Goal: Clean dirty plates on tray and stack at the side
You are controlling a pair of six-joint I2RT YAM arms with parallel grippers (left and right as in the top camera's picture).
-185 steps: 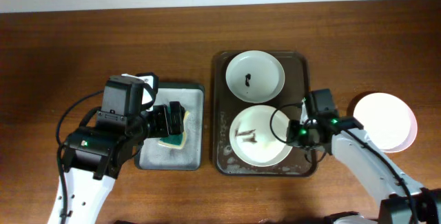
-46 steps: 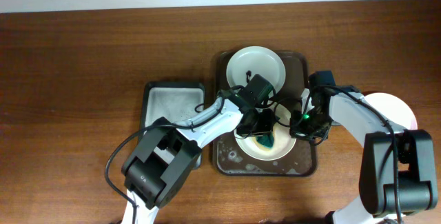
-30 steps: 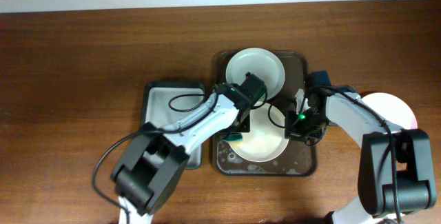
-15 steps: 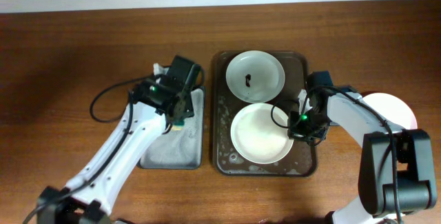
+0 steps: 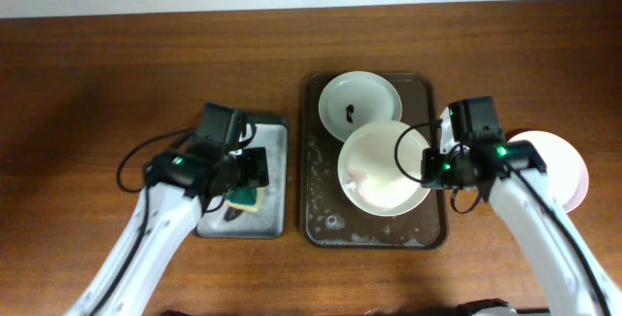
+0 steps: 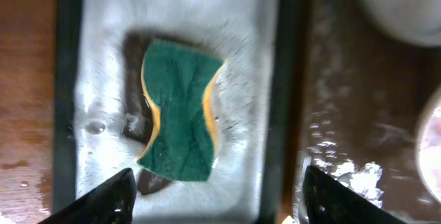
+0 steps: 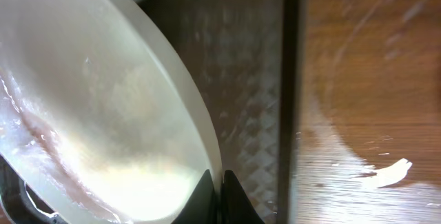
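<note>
The third plate (image 5: 559,165) lies to my right gripper's right in the overhead view. I will lift my right gripper, carry the wiped plate (image 5: 384,165) across and lower it onto that plate.
The large dark brown tray (image 5: 316,221) holds a white plate with a dark smear (image 5: 361,107) at its far end. My right gripper (image 5: 433,168) is shut on the right rim of a second, wiped plate (image 5: 384,165) and holds it tilted above the tray; the right wrist view shows this plate (image 7: 89,100) pinched between the fingers (image 7: 219,182). A third plate (image 5: 556,165) lies on the table right of the tray. My left gripper (image 5: 248,175) is open above the green sponge (image 6: 180,119) in the sponge tray (image 5: 275,160).
The sponge tray (image 6: 103,58) holds grey suds and sits left of the big tray. Wet suds lie on the brown tray's floor (image 7: 244,79). A water streak marks the wooden table (image 7: 386,172) right of the tray.
My left arm wiped the near plate with the sponge, then went back and let the sponge go in the sponge tray. My right gripper has lifted the wiped plate and shifted it right.
</note>
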